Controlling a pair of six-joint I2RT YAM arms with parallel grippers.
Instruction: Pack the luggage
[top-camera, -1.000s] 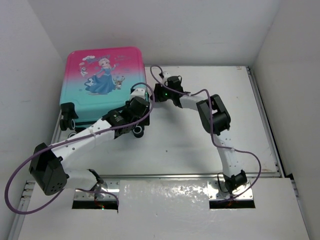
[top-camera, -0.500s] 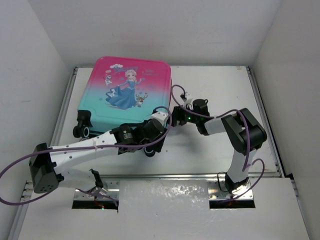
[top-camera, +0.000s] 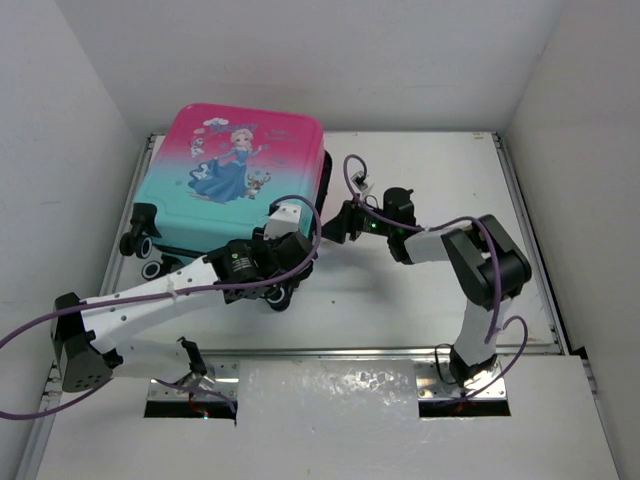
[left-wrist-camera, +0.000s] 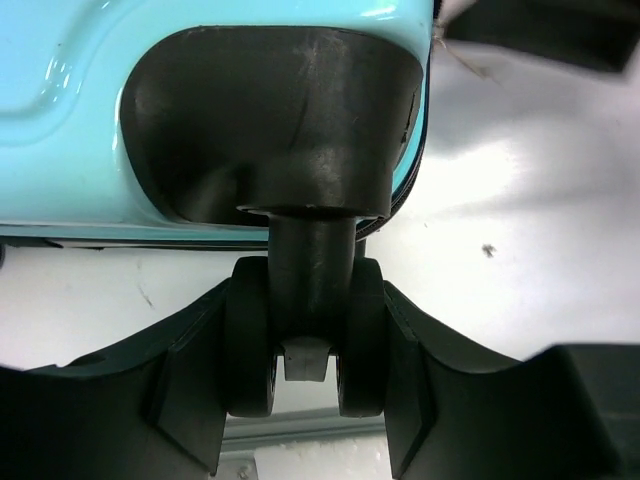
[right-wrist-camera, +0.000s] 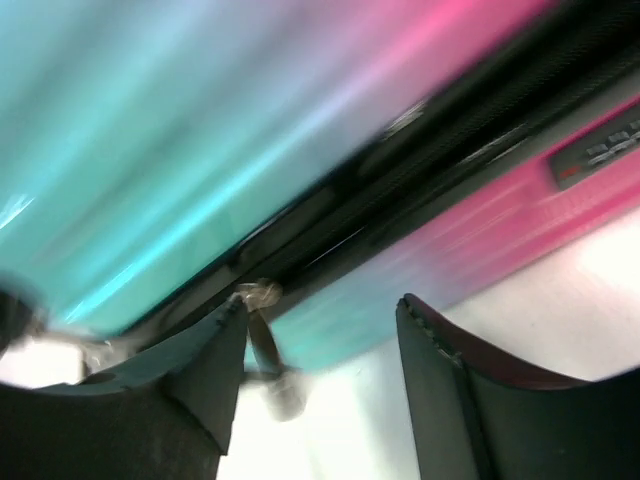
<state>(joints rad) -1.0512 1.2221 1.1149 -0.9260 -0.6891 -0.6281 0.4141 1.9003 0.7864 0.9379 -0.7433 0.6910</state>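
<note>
The left gripper needs to pull the luggage's near black wheel to the right in the top view, away from the left edge of the table, and let go of it, because the table is bare there.
The luggage (top-camera: 235, 175) lies closed and flat at the back left of the table, pink at the far end, teal at the near end, princess picture up. My left gripper (top-camera: 283, 288) is shut on its near right black twin wheel (left-wrist-camera: 306, 335), under the teal shell (left-wrist-camera: 60, 110). My right gripper (top-camera: 340, 225) is open beside the luggage's right side. In the right wrist view the shell (right-wrist-camera: 180, 130) and its dark zipper seam fill the frame, and a metal zipper pull (right-wrist-camera: 262, 345) hangs by the left fingertip (right-wrist-camera: 225, 345). That view is blurred.
Two other black wheels (top-camera: 140, 240) stick out at the luggage's near left corner. White walls stand close on the left, back and right. A metal rail (top-camera: 340, 352) runs along the table's near edge. Purple cables loop round both arms.
The luggage first slid right and toward me, then back left and away, held by my left gripper on the wheel. My right gripper stayed by its right side.
</note>
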